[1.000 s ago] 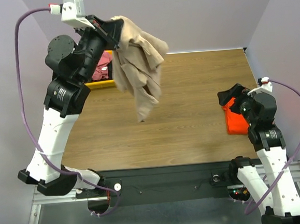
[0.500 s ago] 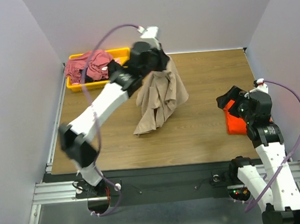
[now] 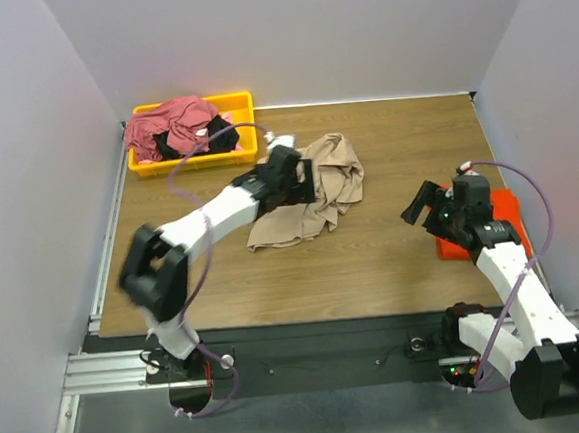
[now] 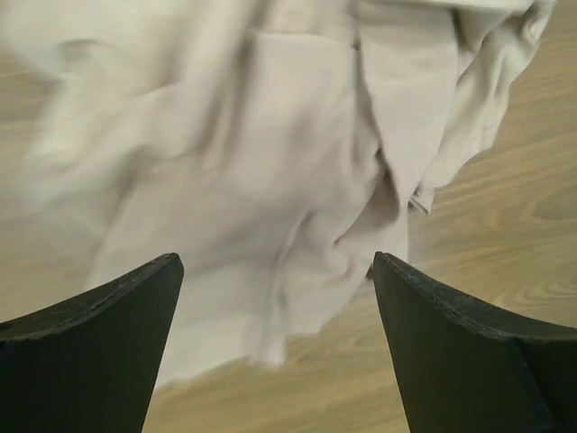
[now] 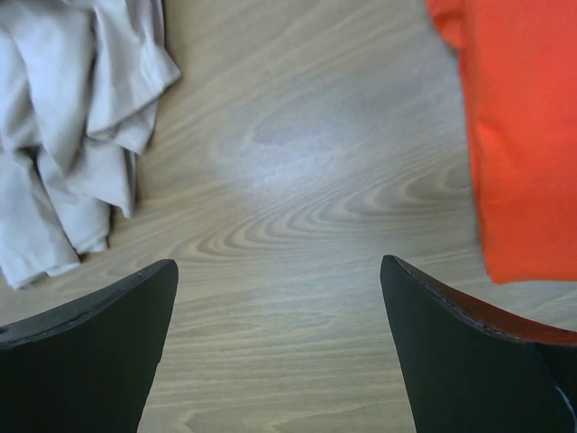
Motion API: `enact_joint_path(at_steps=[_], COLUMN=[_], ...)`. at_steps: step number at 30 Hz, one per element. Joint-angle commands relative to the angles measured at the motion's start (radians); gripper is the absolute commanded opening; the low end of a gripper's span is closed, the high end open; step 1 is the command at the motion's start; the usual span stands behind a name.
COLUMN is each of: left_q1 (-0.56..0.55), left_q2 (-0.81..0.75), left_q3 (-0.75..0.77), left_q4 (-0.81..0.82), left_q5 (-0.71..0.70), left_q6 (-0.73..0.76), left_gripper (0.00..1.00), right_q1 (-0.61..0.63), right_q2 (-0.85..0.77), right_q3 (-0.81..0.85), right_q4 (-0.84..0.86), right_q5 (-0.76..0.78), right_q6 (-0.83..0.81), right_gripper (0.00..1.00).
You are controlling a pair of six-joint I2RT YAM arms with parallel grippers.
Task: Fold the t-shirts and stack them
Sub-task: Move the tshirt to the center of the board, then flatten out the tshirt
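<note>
The tan t-shirt's near corner (image 3: 256, 244) sticks out from the heap. I will move my left gripper back, down and to the left in the top view, onto that corner.
A crumpled tan t-shirt (image 3: 320, 196) lies in a heap on the wooden table, left of the middle. My left gripper (image 3: 302, 180) hovers over its left part, jaws wide and open. In the left wrist view the tan cloth (image 4: 270, 153) lies loose below the left gripper (image 4: 275, 271), with nothing between the fingers. A folded orange-red t-shirt (image 3: 509, 207) lies flat at the right edge. Just to its left is my right gripper (image 3: 424, 204), open over bare wood. In the right wrist view the right gripper (image 5: 279, 271) has the orange-red t-shirt (image 5: 523, 135) to its right and the tan t-shirt (image 5: 63, 135) far left.
A yellow bin (image 3: 195, 165) stands at the back left corner and holds a dusty rose-red t-shirt (image 3: 167, 121) and a black one (image 3: 219, 133). Grey walls close in the table on the left, back and right.
My left arm swung down from high at the left, carried the hanging tan t-shirt onto the table and let it go. My right gripper moved down beside the orange-red t-shirt.
</note>
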Motion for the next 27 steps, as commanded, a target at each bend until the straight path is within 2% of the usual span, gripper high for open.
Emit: enact_joint_path(at_steps=[1,4,5,9,14,20,26,27], left_q1=[0.034,0.108,0.157,0.281,0.304,0.312,0.314,0.314], left_q2=[-0.367,-0.518,-0.547,-0.626,-0.562,-0.403,-0.319,-0.316], left_q3=[-0.232,-0.433,-0.526,-0.723,-0.76,-0.734,-0.729,-0.732], left_q4=[0.107,0.061,0.058,0.147,0.28,0.385,0.443,0.443], left_q5=[-0.201,-0.238,-0.213,-0.088,0.026,0.127,0.23,0.236], left_q6=[-0.175,-0.313,-0.341,-0.364,-0.338,-0.327,-0.315,-0.314], left_gripper=[0.98,0.99,0.99,0.99,0.98,0.85,0.63,0.55], right_q1=[0.088,0.227,0.282,0.381,0.396,0.396,0.396,0.398], right_q2=[0.068,0.184,0.218,0.419,0.562,0.677,0.761,0.772], right_q3=[0.004,0.014,0.034,0.122,0.205,0.312,0.379,0.384], right_q4=[0.077,0.113,0.128,0.179,0.228,0.254,0.266,0.268], right_q5=[0.031,0.155,0.175,0.275,0.309,0.39,0.436,0.444], right_q6=[0.014,0.057,0.078,0.097,0.127,0.158,0.201,0.207], right_gripper=[1.0,1.0,1.0,1.0,1.0,1.0,1.0,1.0])
